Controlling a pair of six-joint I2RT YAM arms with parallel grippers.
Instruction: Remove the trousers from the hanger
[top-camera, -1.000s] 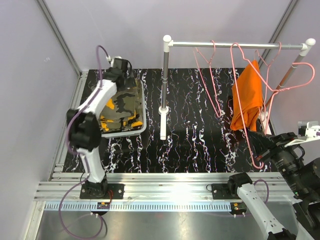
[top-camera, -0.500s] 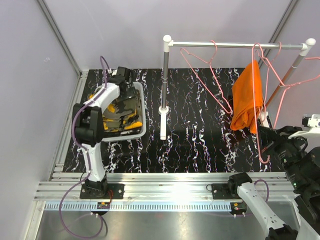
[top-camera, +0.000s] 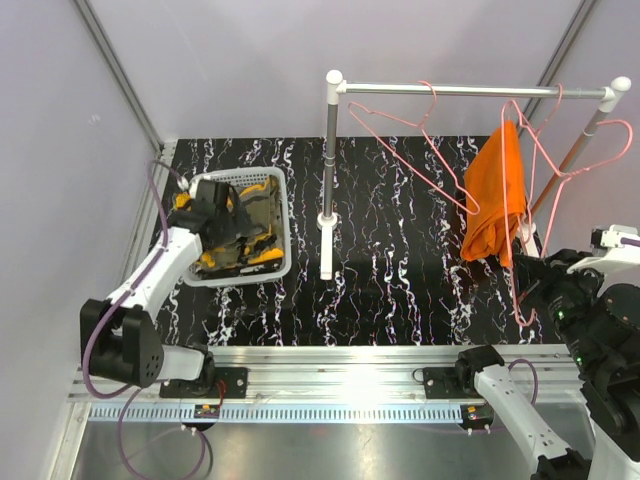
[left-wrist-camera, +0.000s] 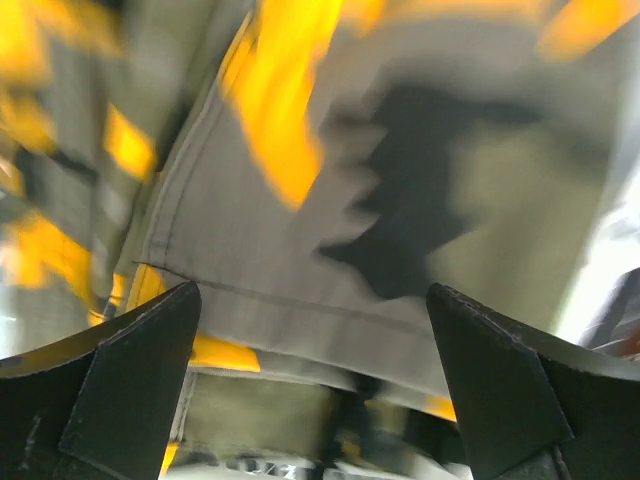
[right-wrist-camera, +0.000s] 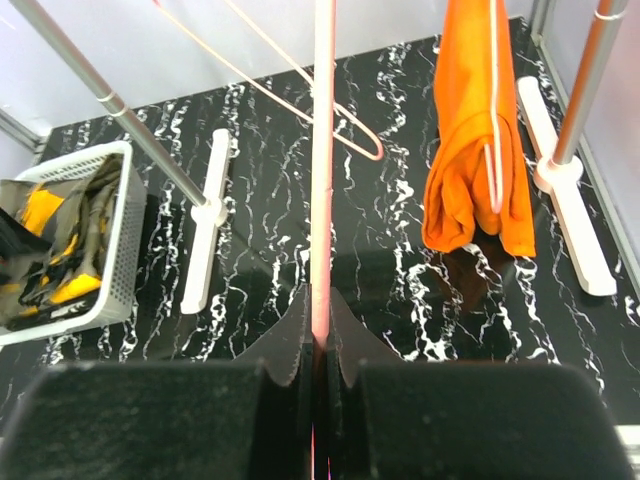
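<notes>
I will move my right gripper outward toward the empty pink hanger, which hangs to its left in the top view, and release the wire of the held hanger.
The orange trousers (top-camera: 495, 190) hang over a pink hanger on the rail, also in the right wrist view (right-wrist-camera: 470, 170). My right gripper (top-camera: 525, 290) is shut on the thin pink wire of a hanger (right-wrist-camera: 322, 200), near and right of the orange trousers. The camouflage trousers (top-camera: 245, 215) lie in a white basket (top-camera: 287, 230). My left gripper (top-camera: 213, 215) hovers open just over them; its wrist view is filled by the camouflage cloth (left-wrist-camera: 420, 180) between the spread fingers (left-wrist-camera: 130, 380). The black splotched trousers cannot be made out.
A metal rail (top-camera: 470, 90) on white posts (top-camera: 327, 220) spans the back right, with an empty pink hanger (top-camera: 410, 140) swung out to the left. The basket (right-wrist-camera: 125, 220) stands at the far left. Grey walls close in both sides.
My left arm has swung back and down to the near left, its gripper moving from the basket's far edge to over its left part. The hangers have swung; the right gripper has barely moved.
</notes>
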